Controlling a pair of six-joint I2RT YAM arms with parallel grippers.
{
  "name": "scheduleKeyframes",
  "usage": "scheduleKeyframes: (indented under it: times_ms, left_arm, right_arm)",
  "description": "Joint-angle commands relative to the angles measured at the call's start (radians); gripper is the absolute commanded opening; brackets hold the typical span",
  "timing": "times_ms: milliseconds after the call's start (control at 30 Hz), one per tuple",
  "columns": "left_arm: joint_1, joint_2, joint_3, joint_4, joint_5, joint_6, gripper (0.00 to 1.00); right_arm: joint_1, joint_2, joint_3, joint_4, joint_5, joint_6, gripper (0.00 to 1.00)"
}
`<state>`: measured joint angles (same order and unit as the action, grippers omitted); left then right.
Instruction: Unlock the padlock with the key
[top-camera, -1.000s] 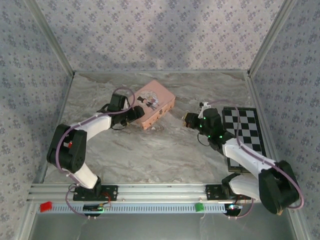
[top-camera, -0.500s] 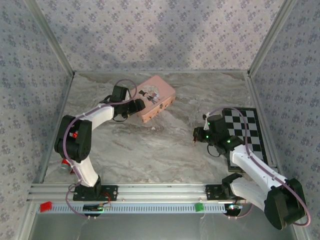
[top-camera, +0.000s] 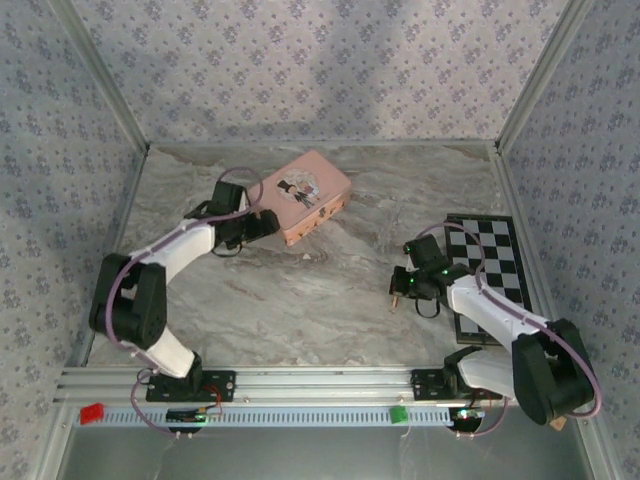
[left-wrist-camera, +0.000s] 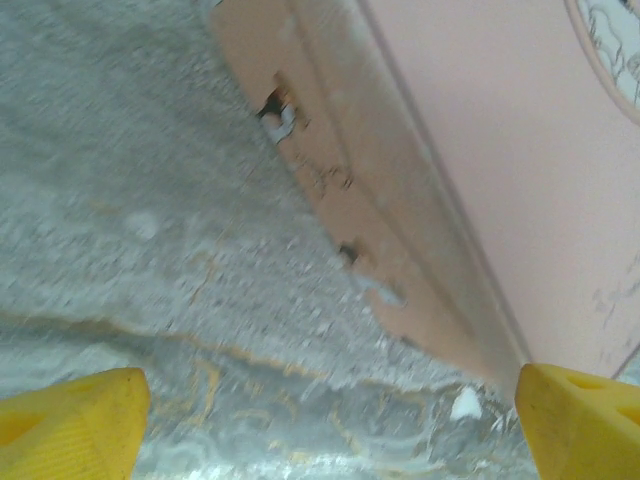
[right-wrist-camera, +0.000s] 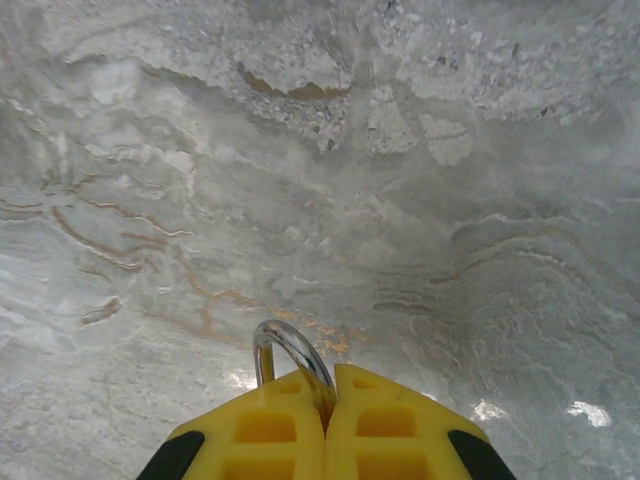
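Observation:
My right gripper will next go down toward the marble beneath it and let go of the padlock's shackle there, because that patch is clear of the tin (top-camera: 310, 193) and checkerboard.
My right gripper (right-wrist-camera: 328, 385) is shut on the padlock, pinching its thin silver shackle (right-wrist-camera: 287, 350) between the yellow fingers; the brass body is hidden behind them. In the top view that gripper (top-camera: 398, 290) hangs low over the marble, right of centre. My left gripper (top-camera: 268, 225) stands open beside the near-left end of the pink tin (top-camera: 310, 193). In the left wrist view its yellow fingertips (left-wrist-camera: 70, 420) stand wide apart with bare marble between them, and the tin's side wall (left-wrist-camera: 400, 220) lies just ahead. The key is out of view.
A black-and-white checkerboard (top-camera: 490, 270) lies at the right edge behind my right arm. Patterned walls close in the back and both sides. A metal rail (top-camera: 320, 385) with red and green tags runs along the near edge.
My left gripper has opened wider and pulled back a little from the tin, which swung toward the back. My right gripper has moved nearer and lower with the padlock.

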<state>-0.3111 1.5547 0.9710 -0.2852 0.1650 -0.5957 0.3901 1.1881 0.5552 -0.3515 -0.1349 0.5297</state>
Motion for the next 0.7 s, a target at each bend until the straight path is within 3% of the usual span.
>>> scheduleKeyframes:
  times_ms: [0,267,467,667]
  left_arm:
    - [0.003,-0.139,-0.133,0.063,-0.034,-0.014,0.96]
    - [0.003,-0.375,-0.332,0.123,-0.102,0.016,0.99]
    - [0.003,-0.468,-0.390,0.146,-0.127,0.031,1.00]
    - [0.007,-0.475,-0.414,0.167,-0.172,0.036,1.00]
  right_arm:
    - [-0.008,0.043,0.032,0.038,0.005,-0.010,0.00]
    - [-0.010,0.173,0.058,0.124,-0.024,-0.028,0.00]
    - [-0.009,0.199,0.057,0.153,-0.029,-0.030,0.01]
    - [-0.010,0.179,0.060,0.126,-0.018,-0.033,0.18]
